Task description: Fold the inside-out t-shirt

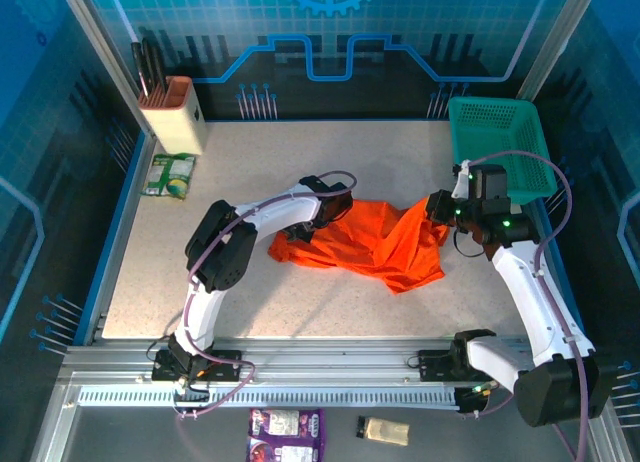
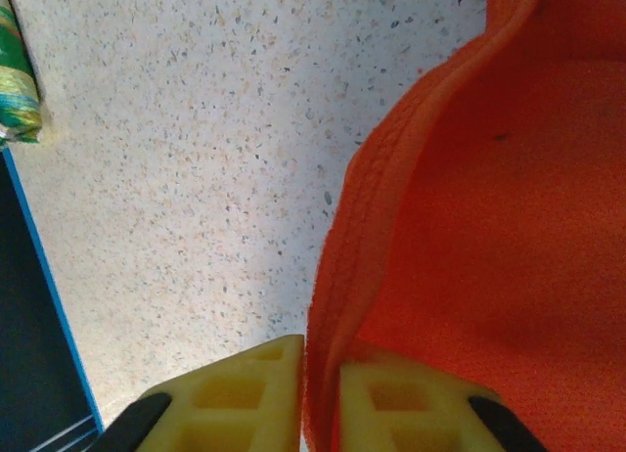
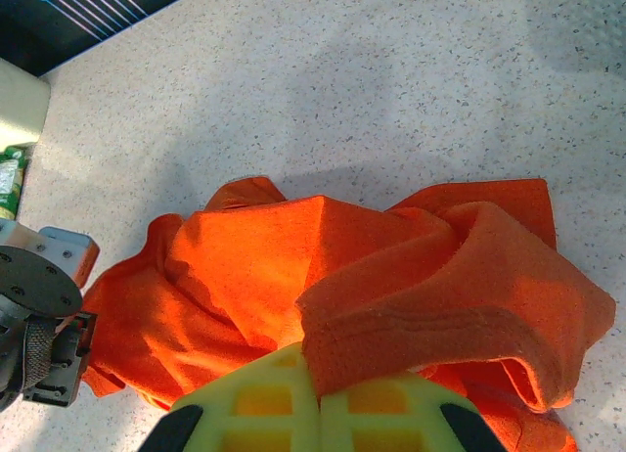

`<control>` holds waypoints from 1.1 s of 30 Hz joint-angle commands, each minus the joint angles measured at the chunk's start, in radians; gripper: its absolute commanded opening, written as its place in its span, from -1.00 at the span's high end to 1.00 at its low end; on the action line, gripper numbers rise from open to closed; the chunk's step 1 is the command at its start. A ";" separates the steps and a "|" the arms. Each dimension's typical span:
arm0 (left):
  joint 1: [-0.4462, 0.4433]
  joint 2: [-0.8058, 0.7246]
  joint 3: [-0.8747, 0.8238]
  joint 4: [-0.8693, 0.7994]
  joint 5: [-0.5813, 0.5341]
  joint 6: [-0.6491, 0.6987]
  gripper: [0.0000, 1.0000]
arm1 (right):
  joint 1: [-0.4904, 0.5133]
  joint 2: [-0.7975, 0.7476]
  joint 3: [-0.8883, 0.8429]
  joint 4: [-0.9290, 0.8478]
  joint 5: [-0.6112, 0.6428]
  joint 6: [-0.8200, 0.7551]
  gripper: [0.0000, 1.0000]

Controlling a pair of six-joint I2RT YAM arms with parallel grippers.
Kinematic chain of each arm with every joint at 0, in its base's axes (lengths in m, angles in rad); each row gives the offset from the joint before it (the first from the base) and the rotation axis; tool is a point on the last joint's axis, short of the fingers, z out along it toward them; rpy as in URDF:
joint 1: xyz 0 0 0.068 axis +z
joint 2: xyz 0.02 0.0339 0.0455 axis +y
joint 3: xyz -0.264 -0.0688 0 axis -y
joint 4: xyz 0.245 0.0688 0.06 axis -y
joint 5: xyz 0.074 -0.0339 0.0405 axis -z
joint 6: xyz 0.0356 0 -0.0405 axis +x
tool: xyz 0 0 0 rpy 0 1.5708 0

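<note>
My right gripper rises next, then will release the t-shirt's edge in the air, higher and farther outward than now, as the t-shirt is still crumpled and needs to fall spread out onto the tabletop.
The inside-out t-shirt (image 1: 370, 244) is a bright orange heap, crumpled in the middle of the speckled table. At the heap's left end, my left gripper (image 1: 322, 225) is shut on it. In the left wrist view a folded hem of the t-shirt (image 2: 489, 227) runs down between the yellow fingers (image 2: 254, 398), and the gripper (image 2: 321, 393) pinches it. My right gripper (image 1: 437, 210) is at the heap's upper right end. In the right wrist view it (image 3: 320, 398) is shut on a thick seamed edge of the t-shirt (image 3: 293, 266), which drapes away over the table.
A teal mesh basket (image 1: 497, 142) stands at the back right, close behind the right arm. A tan knife block (image 1: 175, 112) and a green packet (image 1: 168, 174) sit at the back left. A purple packet and a small jar (image 1: 287, 432) lie in front of the rail.
</note>
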 commanded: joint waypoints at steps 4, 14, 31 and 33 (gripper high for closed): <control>0.115 -0.188 -0.110 0.164 0.174 0.053 1.00 | -0.024 0.003 0.027 0.012 0.018 -0.021 1.00; 0.498 -0.583 -0.061 0.441 0.613 0.114 1.00 | -0.162 0.146 0.479 -0.074 -0.031 -0.116 1.00; 1.055 -0.989 -0.343 1.029 1.401 -0.365 1.00 | -0.320 -0.041 0.640 -0.133 -0.058 -0.110 1.00; 1.035 -0.949 -0.345 1.042 1.427 -0.382 1.00 | -0.318 0.008 0.635 -0.129 -0.102 -0.098 1.00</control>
